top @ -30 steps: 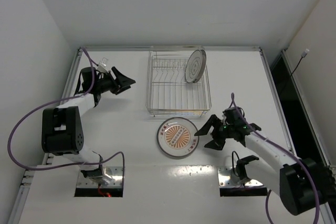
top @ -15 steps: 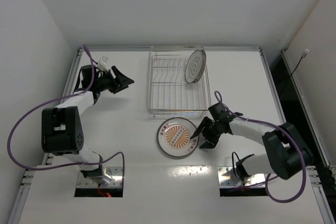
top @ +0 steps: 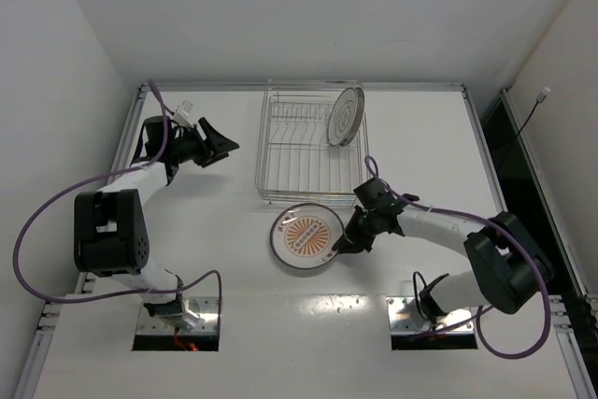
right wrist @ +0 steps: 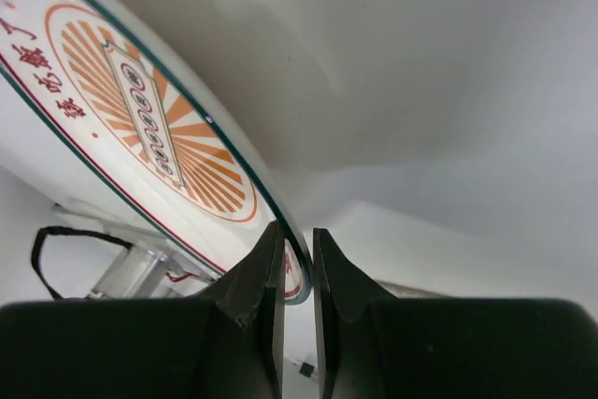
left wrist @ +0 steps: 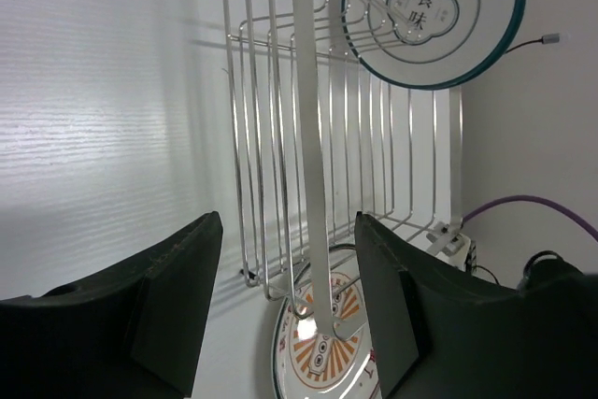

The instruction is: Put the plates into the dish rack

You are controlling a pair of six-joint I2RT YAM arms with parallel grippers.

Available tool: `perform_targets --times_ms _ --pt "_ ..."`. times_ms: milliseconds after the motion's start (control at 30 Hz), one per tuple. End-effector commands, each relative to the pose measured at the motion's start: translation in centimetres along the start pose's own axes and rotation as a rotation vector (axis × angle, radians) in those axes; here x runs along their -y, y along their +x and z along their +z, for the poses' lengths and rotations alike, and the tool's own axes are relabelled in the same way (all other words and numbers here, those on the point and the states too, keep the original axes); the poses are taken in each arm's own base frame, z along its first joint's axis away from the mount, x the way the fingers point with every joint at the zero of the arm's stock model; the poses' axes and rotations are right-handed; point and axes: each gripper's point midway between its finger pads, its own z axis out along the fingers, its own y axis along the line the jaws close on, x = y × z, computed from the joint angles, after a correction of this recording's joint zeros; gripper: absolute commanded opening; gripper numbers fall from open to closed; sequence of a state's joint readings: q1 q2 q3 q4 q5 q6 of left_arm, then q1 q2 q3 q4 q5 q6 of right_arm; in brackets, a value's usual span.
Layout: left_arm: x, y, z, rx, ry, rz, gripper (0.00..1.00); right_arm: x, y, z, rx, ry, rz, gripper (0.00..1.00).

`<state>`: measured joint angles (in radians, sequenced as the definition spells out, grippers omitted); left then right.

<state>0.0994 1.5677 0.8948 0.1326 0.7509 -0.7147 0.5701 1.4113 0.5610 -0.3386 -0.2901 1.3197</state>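
Observation:
My right gripper will next rise outward, turn the orange plate upright, lower it and release it into the rack slots (top: 320, 127) beside the ringed plate, as these are empty.
The orange sunburst plate (top: 305, 237) lies on the white table just in front of the dish rack (top: 313, 151). My right gripper (top: 342, 241) is shut on its right rim. In the right wrist view the plate (right wrist: 140, 109) runs up to the left, and its dark rim sits pinched in my right gripper (right wrist: 297, 242). A white plate with thin dark rings (top: 347, 117) stands upright at the rack's back right. My left gripper (top: 225, 146) hangs open and empty to the left of the rack. The left wrist view shows the rack (left wrist: 280, 137), the ringed plate (left wrist: 434, 16) and the orange plate (left wrist: 327, 362) beyond my left gripper (left wrist: 288, 223).
Raised table edges (top: 131, 137) run along the left, back and right sides. Two metal base plates (top: 177, 317) sit at the near edge. Purple cables (top: 42, 221) loop beside both arms. A dark gap (top: 509, 165) lies past the right edge.
My right gripper swung left to the orange plate and shut on its right rim. The plate and the rack have slid slightly to the left. The left arm has not moved.

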Motion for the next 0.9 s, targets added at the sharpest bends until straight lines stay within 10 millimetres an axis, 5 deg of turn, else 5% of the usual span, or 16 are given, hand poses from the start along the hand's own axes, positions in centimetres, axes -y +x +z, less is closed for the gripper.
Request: perform_targets --times_ms 0,267,433,533,667,800,867 --pt "1.2 -1.7 -0.4 0.039 0.006 0.05 0.56 0.3 1.1 -1.7 0.029 0.085 -0.05 0.0" --pt "1.5 -2.7 -1.2 0.073 -0.017 0.068 0.56 -2.1 5.1 -7.8 0.037 -0.014 -0.186 0.0" --pt "1.4 -3.2 -1.5 0.093 -0.026 0.07 0.56 -0.2 7.1 -11.6 0.125 0.04 -0.279 0.0" --pt "1.1 -3.6 -1.9 0.119 -0.065 0.078 0.56 -3.5 7.1 -16.9 0.254 -0.085 -0.34 0.0" --pt "0.4 -3.6 -2.8 0.152 -0.134 0.099 0.56 -8.2 1.6 -25.9 0.641 -0.067 -0.428 0.0" --pt "-3.1 -4.1 -6.1 0.303 -0.517 0.132 0.56 -14.8 -3.0 -35.4 0.97 -0.019 -0.487 0.0" --pt "-1.6 -4.0 -8.6 0.38 -0.559 0.096 0.56 -17.5 -5.6 -36.1 1.09 0.082 -0.495 0.0"
